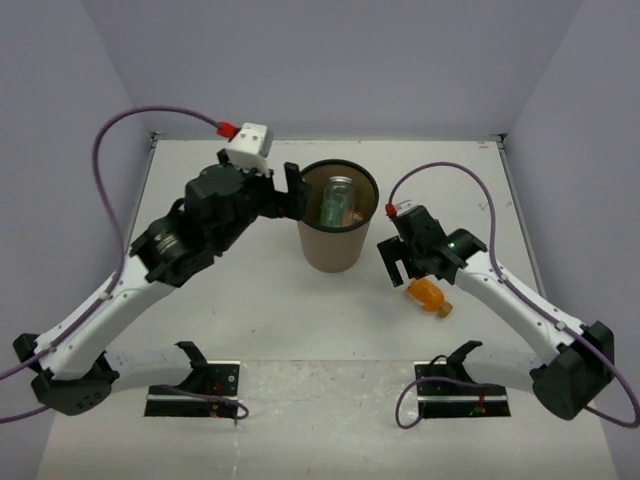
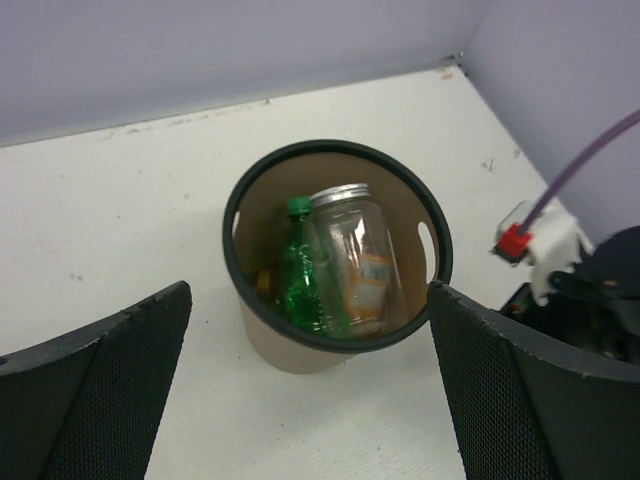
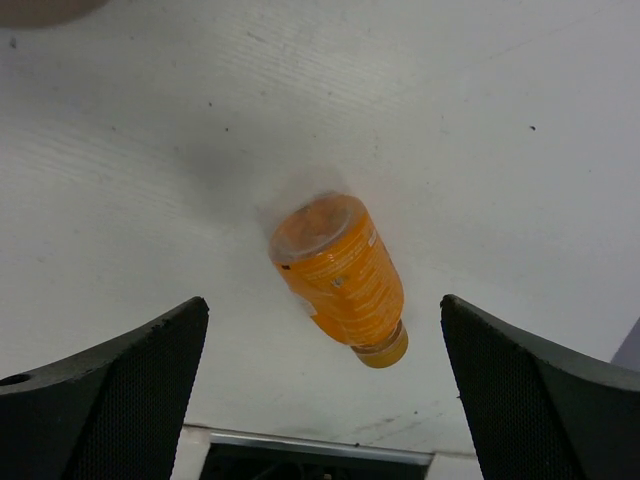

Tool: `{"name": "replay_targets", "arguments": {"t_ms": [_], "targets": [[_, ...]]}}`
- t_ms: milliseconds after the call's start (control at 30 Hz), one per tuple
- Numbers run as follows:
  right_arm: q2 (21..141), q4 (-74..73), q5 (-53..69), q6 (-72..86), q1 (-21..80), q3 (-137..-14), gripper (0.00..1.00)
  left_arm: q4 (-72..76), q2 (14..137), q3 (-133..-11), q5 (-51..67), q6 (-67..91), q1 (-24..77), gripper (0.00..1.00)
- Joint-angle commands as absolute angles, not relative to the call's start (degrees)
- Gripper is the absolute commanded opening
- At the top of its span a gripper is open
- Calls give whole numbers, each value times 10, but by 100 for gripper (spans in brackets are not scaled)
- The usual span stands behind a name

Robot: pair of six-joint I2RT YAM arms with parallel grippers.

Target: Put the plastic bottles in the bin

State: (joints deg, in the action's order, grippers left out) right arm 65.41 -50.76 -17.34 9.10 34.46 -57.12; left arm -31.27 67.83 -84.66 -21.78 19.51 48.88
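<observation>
The bottom end of the orange bottle (image 1: pixel 420 289) (image 3: pixel 328 246) lies below my right gripper, which moves down onto it next, one finger along each side.
The brown bin (image 1: pixel 330 250) with its dark rim (image 2: pixel 232 250) stands mid-table. Inside it lean a clear bottle (image 2: pixel 360 255) with a silver cap and a green bottle (image 2: pixel 298 280), with a bit of orange showing beside them. My left gripper (image 2: pixel 308 290) hangs open above the bin's left edge (image 1: pixel 295 195), holding nothing. One orange bottle (image 3: pixel 340 275) (image 1: pixel 430 296) lies on its side on the table, right of the bin. My right gripper (image 3: pixel 322 300) is open just above it, one finger to each side and clear of the bottle (image 1: pixel 395 262).
Grey walls close the table at the back and on both sides. Two black stands (image 1: pixel 195 385) (image 1: pixel 460 385) sit at the near edge by the arm bases. A purple cable (image 1: pixel 440 170) loops above the right arm.
</observation>
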Motion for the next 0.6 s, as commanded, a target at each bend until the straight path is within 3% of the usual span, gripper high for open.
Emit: {"name": "replay_targets", "arguments": {"t_ms": [0, 333, 567], "targets": [[691, -497, -189, 11, 345, -563, 99, -352, 610, -811, -253, 203, 489, 100], [732, -406, -147, -126, 338, -451, 99, -365, 511, -734, -249, 192, 489, 100], [791, -389, -111, -144, 306, -446, 99, -356, 489, -715, -229, 185, 489, 100]]}}
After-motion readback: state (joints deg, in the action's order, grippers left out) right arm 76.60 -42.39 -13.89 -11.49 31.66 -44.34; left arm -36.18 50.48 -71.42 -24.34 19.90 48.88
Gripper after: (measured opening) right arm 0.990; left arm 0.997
